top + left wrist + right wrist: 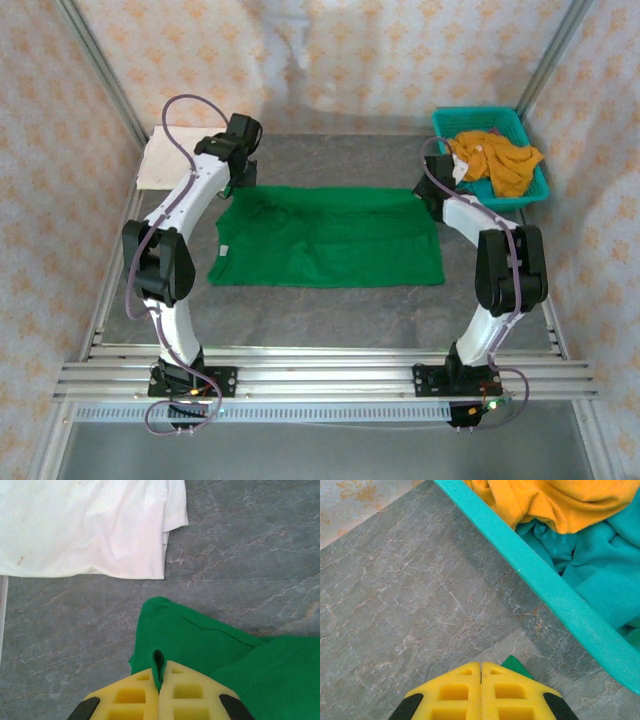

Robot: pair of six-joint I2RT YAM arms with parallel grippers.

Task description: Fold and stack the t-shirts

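The shirt's far side is still held up in mid-fold, so the left gripper should next carry the pinched fold back over the green cloth [246,238] beside the white tag and let go of it there.
A bright green t-shirt [325,238] lies in the middle of the table, its far side held up in mid-fold. My left gripper [243,182] is at its far left corner. In the left wrist view the yellow fingers [160,674] are shut on a pinched fold of the green cloth [210,645]. My right gripper [428,190] is at the far right corner, its jaws [481,667] pressed together, and a green tip [514,665] pokes out beside them. A cream-white t-shirt [90,525] lies at the far left [160,160]. A mustard-orange t-shirt [500,160] is heaped in the basket.
The teal plastic basket [530,190] stands at the far right corner, its rim [545,585] close beyond my right gripper. Mustard cloth [560,505] and teal cloth [600,575] lie in it. Bare grey tabletop [330,310] runs in front of the green shirt. Patterned walls enclose the table.
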